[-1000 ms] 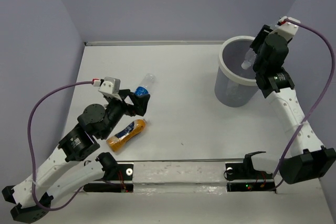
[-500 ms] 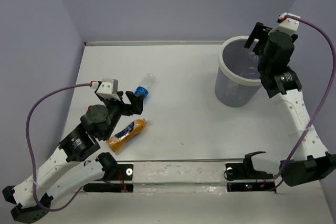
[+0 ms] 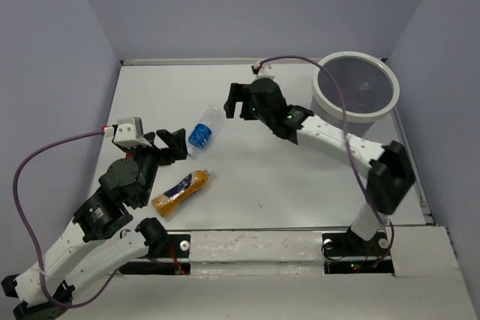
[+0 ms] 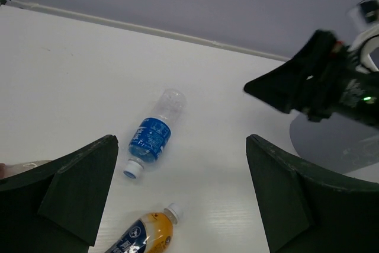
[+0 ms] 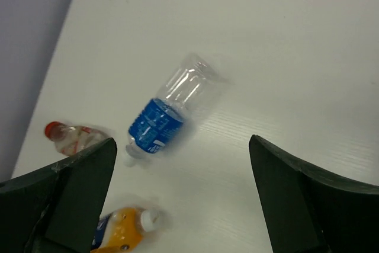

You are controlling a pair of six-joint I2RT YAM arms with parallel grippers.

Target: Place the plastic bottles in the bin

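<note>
The clear blue-label bottle is below my right gripper and to its left in the top view. My right gripper should move its open fingers down that way onto the blue-label bottle's middle (image 3: 206, 126) (image 5: 170, 109).
A clear plastic bottle with a blue label (image 3: 201, 132) (image 4: 153, 134) (image 5: 168, 108) lies on the white table. An orange-yellow bottle (image 3: 181, 192) (image 4: 145, 236) (image 5: 120, 233) lies nearer the arms. The right wrist view also shows a clear bottle with a red cap (image 5: 70, 135) at far left. My right gripper (image 3: 234, 103) (image 5: 180, 199) hangs open and empty above the table, just right of the blue-label bottle. My left gripper (image 3: 176, 145) (image 4: 183, 205) is open and empty too, left of that bottle. The bin (image 3: 354, 86) stands at the back right.
The back wall runs close behind the table, and side walls close it in left and right. The right arm (image 3: 330, 136) stretches from the near right corner across the middle of the table. A purple cable (image 3: 45, 151) loops off the left wrist.
The right gripper opened over the bin and let go of a clear bottle. That arm then swung left across the table to the blue-label bottle. The left gripper drew back slightly.
</note>
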